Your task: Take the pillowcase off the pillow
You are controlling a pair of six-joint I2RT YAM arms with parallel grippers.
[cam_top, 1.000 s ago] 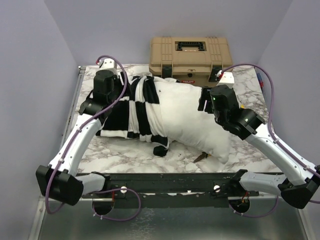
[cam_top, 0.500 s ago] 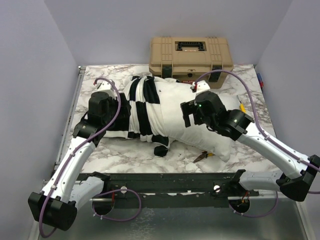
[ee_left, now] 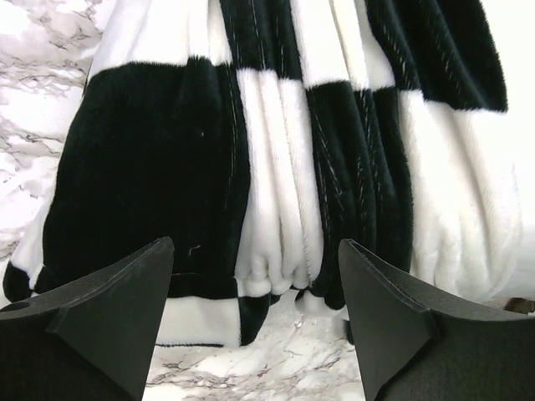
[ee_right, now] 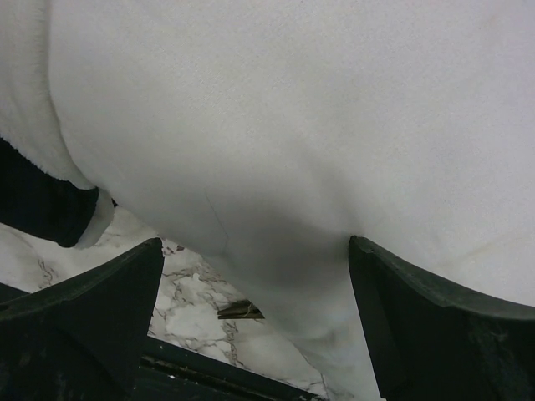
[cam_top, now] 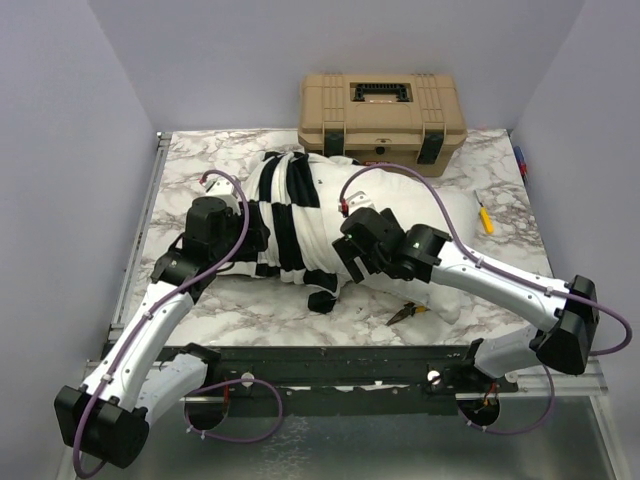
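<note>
My right gripper moves down onto the pillow's bare front edge [ee_right: 272,263] beside the pillowcase's hem next and closes, because only white pillow lies between its open fingers there.
The black and white checkered pillowcase [cam_top: 285,215] is bunched round the left end of the plain white pillow [cam_top: 385,200], which lies across the marble table. My left gripper [cam_top: 232,240] hovers open at the pillowcase's near left edge; its wrist view shows the gathered folds [ee_left: 284,167] between the wide-apart jaws [ee_left: 255,334]. My right gripper [cam_top: 345,255] is open over the pillow's middle front, next to the pillowcase hem. Its wrist view shows bare white pillow [ee_right: 292,125] between the jaws [ee_right: 255,309]. Neither gripper holds anything.
A tan toolbox [cam_top: 380,112] stands at the back edge behind the pillow. A small pair of pliers [cam_top: 405,313] lies on the marble by the pillow's front edge. A yellow-handled tool [cam_top: 484,217] lies at the right.
My right gripper has swept left across the pillow from its right end to the pillowcase hem. My left gripper has drawn back toward the near side of the pillowcase.
</note>
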